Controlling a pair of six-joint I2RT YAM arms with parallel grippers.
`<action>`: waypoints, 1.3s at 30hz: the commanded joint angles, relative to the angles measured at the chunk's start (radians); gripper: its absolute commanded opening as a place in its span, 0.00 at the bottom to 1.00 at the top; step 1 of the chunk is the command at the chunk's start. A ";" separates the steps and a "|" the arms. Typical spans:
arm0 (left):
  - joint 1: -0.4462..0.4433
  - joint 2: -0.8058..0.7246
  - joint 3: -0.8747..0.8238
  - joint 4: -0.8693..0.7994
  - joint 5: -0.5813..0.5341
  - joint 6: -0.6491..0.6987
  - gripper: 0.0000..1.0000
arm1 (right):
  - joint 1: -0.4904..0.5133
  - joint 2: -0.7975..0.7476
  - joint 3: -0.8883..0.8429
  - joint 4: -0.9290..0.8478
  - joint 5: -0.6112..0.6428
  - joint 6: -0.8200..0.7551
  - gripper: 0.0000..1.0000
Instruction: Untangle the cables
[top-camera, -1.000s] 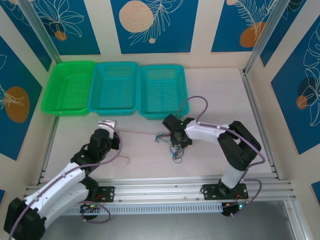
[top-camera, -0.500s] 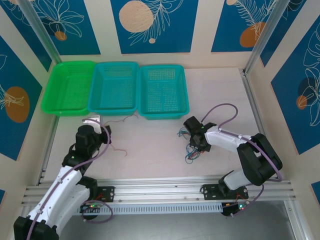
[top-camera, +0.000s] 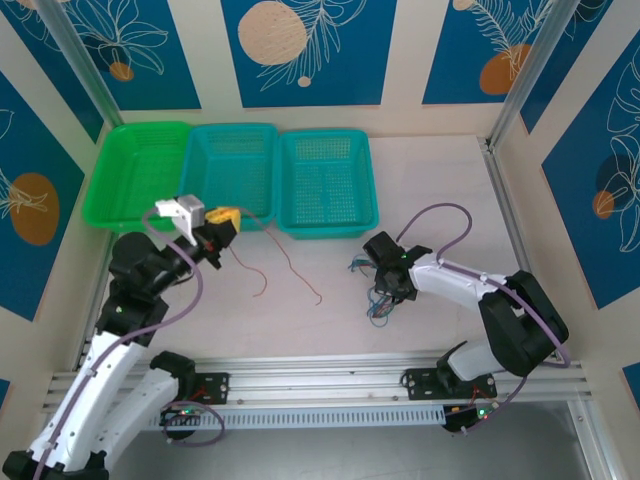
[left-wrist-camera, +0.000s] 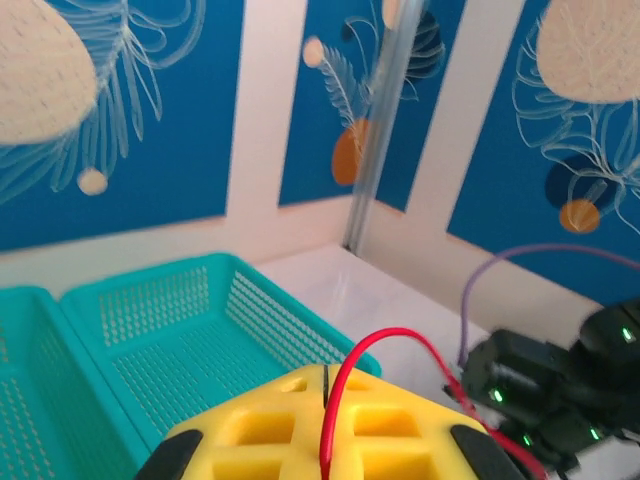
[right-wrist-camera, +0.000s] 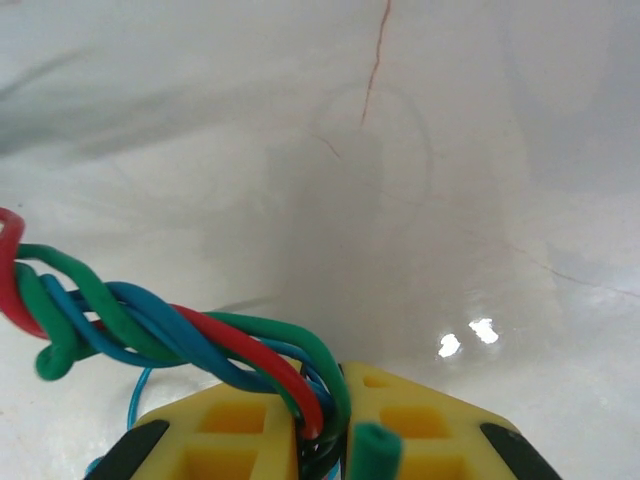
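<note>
The red cable is clear of the bundle, so my left gripper should next swing outward and to one side, over the green basket (top-camera: 138, 172), and release.
My left gripper (top-camera: 222, 224) is raised in front of the baskets, its yellow jaws shut on a thin red cable (top-camera: 262, 278). The cable droops from it to the table and trails right to a loose end. In the left wrist view the red cable (left-wrist-camera: 400, 338) arches out of the closed left gripper (left-wrist-camera: 326, 378). My right gripper (top-camera: 383, 268) is low over the table at centre right, shut on a twisted bundle of cables (top-camera: 380, 302). In the right wrist view green, blue and red cables (right-wrist-camera: 160, 322) run into the right gripper (right-wrist-camera: 337, 400). A cut green end pokes up beside them.
Three baskets line the back: a green basket (top-camera: 140, 178) and two teal baskets (top-camera: 228, 180) (top-camera: 326, 188), the nearest also in the left wrist view (left-wrist-camera: 190, 330). Metal rails edge the table at right and front. The red cable's loose end (right-wrist-camera: 375, 60) lies to the left of the right gripper.
My left gripper rose and swung toward the baskets, drawing the red cable out away from the bundle. My right gripper shifted right with the bundle, then held still.
</note>
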 joint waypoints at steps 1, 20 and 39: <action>-0.006 0.090 0.118 -0.039 -0.176 0.068 0.00 | 0.012 -0.044 0.015 0.001 0.011 -0.005 0.16; 0.487 0.836 0.713 -0.177 -0.510 0.051 0.00 | 0.029 -0.184 -0.030 -0.014 -0.027 -0.061 0.16; 0.627 0.879 0.637 -0.169 -0.340 -0.160 0.70 | 0.015 -0.313 -0.060 -0.023 -0.063 -0.080 0.16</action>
